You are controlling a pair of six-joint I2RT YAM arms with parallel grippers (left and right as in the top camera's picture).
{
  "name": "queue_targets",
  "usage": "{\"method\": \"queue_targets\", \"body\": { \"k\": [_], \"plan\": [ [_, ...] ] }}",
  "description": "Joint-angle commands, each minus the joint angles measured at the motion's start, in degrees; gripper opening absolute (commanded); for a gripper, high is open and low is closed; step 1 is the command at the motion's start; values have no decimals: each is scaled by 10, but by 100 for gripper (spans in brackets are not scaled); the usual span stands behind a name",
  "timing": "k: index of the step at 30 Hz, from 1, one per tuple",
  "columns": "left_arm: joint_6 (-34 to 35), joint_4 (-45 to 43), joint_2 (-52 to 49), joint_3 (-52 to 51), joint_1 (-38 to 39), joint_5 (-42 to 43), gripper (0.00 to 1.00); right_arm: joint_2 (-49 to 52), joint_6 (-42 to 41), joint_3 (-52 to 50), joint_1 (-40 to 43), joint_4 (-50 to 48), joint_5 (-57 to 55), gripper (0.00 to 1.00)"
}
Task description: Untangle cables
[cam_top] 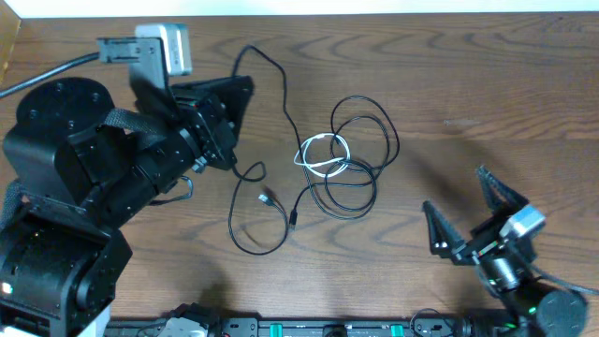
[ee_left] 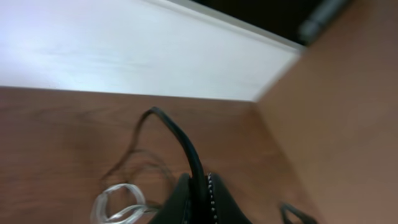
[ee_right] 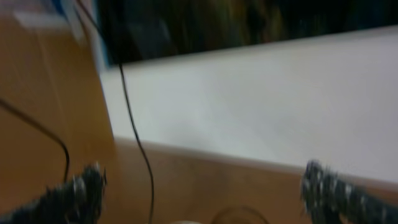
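Observation:
Next, my right gripper should move outward and across past the white coil (ee_left: 118, 205) onto the black cable's arch up to my left gripper.
A small white cable (cam_top: 324, 155) lies coiled in the middle of the table, tangled with the loops of a black cable (cam_top: 363, 140). The same black cable (cam_top: 281, 89) runs from that tangle up and over to my left gripper (cam_top: 240, 94), which is shut on it. Its other part loops on the table (cam_top: 245, 241), with a plug (cam_top: 268, 198) lying loose. In the left wrist view the jaws (ee_left: 200, 190) pinch the black cable (ee_left: 180, 140), and the white coil (ee_left: 118, 205) lies beyond on the left. My right gripper (cam_top: 456, 190) is open and empty, right of the tangle. It also shows in the right wrist view (ee_right: 205, 193).
The wooden table (cam_top: 468, 75) ends at a white strip along its far edge (ee_left: 124, 56). The bulky left arm (cam_top: 84, 168) covers the left side of the table. A thin black cord (ee_right: 138, 149) shows blurred in the right wrist view.

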State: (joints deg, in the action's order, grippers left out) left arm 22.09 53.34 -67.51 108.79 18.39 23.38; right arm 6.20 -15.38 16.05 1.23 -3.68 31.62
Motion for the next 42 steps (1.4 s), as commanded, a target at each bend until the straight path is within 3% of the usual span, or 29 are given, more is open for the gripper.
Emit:
{"method": "queue_targets", "body": {
  "k": [1, 5, 8, 14, 17, 21, 25, 29, 33, 37, 38, 42],
  "plan": [
    [-2, -16, -5, 10, -3, 125, 7, 109, 116, 158, 16, 103, 43, 99],
    [16, -37, -6, 11, -3, 142, 7, 299, 168, 348, 18, 264, 120, 99],
    [25, -45, -6, 15, -3, 152, 8, 459, 167, 490, 17, 348, 283, 99],
    [36, -47, -6, 15, -3, 168, 7, 603, 117, 551, -3, 275, 464, 99],
    [37, -49, -6, 15, -3, 167, 8, 640, 105, 552, -57, 260, 409, 99],
    [42, -49, -6, 15, -3, 167, 7, 660, 135, 552, -167, 279, 177, 99],
    [78, -49, -6, 15, -3, 167, 7, 669, 168, 552, -249, 255, 16, 99],
    [114, -56, -6, 15, -3, 167, 8, 692, 167, 552, -293, 194, -68, 99],
    [141, -60, -5, 15, -3, 168, 7, 729, 156, 552, -303, 136, -83, 96],
    [141, -61, -5, 15, -3, 167, 8, 764, 122, 552, -303, 65, -66, 82],
    [141, -61, -5, 15, -3, 167, 8, 772, 116, 552, -303, 49, -58, 73],
    [140, -61, -5, 15, -3, 167, 8, 791, 96, 552, -303, 16, -57, 52]
  ]
}}
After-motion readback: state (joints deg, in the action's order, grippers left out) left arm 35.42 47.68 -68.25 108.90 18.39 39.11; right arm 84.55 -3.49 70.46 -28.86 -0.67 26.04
